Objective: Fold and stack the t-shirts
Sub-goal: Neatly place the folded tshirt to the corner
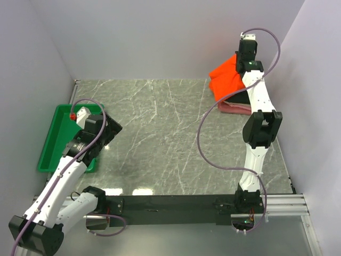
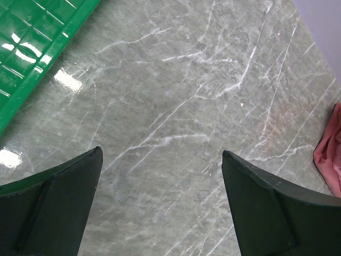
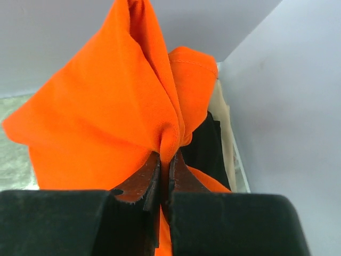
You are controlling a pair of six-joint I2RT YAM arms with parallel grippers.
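Note:
The uncovered black t-shirt (image 1: 241, 98) (image 3: 204, 149) is below my right gripper, to the right in the wrist view, so next I will move that way, lower the fold over it and release.
A bright orange t-shirt (image 1: 225, 78) hangs bunched at the back right corner, over a folded stack with a black t-shirt (image 3: 205, 149), a beige one (image 3: 222, 120) and a pink one (image 1: 234, 107) at the bottom. My right gripper (image 3: 166, 154) is shut on a pinched fold of the orange t-shirt (image 3: 106, 117), holding it up above the stack. My left gripper (image 2: 160, 160) is open over bare table near the left side, with nothing between its fingers. An edge of the pink t-shirt (image 2: 330, 154) shows at the right of the left wrist view.
A green plastic tray (image 1: 56, 133) sits at the left edge of the marble table (image 1: 165, 133), just beside my left arm; its rim (image 2: 48, 58) shows in the left wrist view. White walls close in the back and both sides.

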